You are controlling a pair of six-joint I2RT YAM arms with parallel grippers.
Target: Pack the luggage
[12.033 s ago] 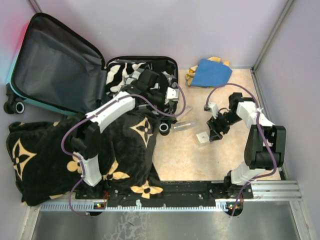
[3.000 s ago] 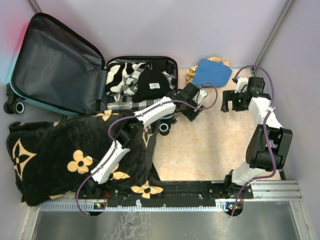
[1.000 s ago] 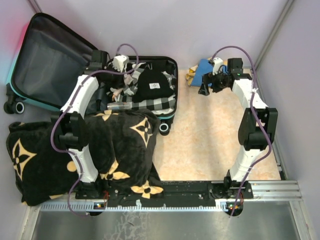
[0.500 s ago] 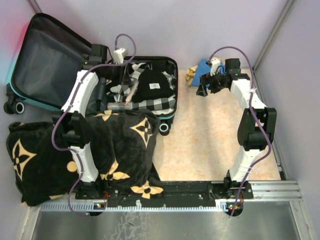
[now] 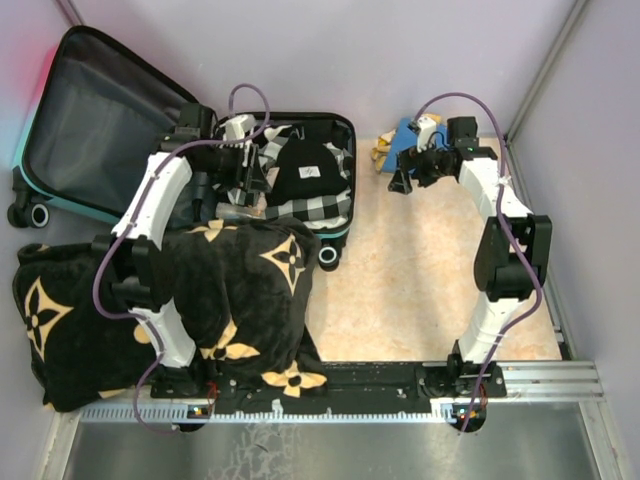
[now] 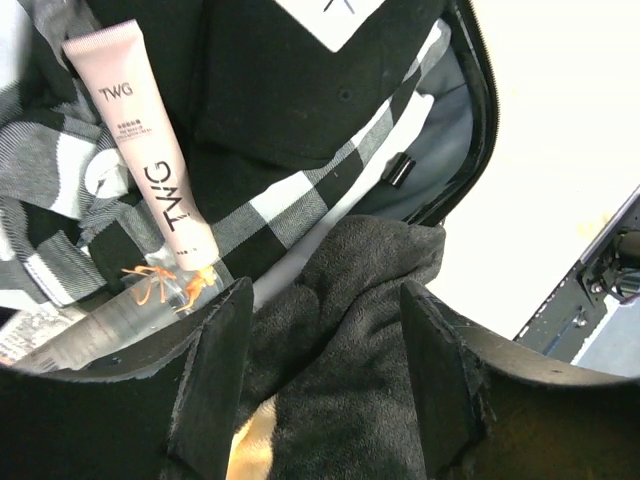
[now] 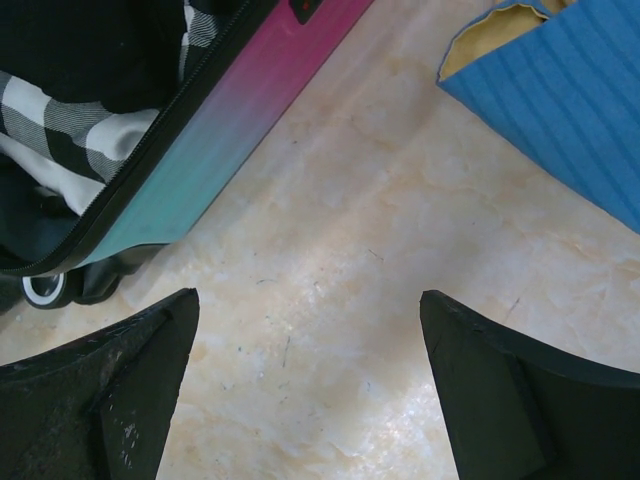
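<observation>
The luggage base's rim (image 5: 353,176) (image 7: 184,98) is uncovered above the pink-to-teal shell. My right gripper will next move outward and to the left in the top view to straddle it.
The luggage (image 5: 335,222) lies open with its grey-lined lid (image 5: 100,125) propped up at the far left. Its base holds a black-and-white checked cloth (image 5: 320,205) and a black hat (image 5: 305,170). My left gripper (image 5: 250,178) is open and empty over the base's near left part. In the left wrist view, my left gripper (image 6: 320,385) hangs over the blanket's edge (image 6: 345,320), with a pink TWG tube (image 6: 150,170) and a clear packet (image 6: 120,315) lying on the checked cloth (image 6: 290,200). My right gripper (image 5: 400,182) (image 7: 310,390) is open and empty over bare floor beside the pink-to-teal shell (image 7: 230,130).
A big black blanket with tan flowers (image 5: 200,290) covers the near left and touches the suitcase's front rim. A folded cloth, blue on one side (image 5: 404,134) (image 7: 560,110) and yellow on the other, lies at the back right. A suitcase wheel (image 5: 328,256) (image 7: 42,290) sticks out.
The left gripper has come leftward over the suitcase base, leaving the pink tube lying on the checked cloth. The right gripper has moved toward the blue cloth.
</observation>
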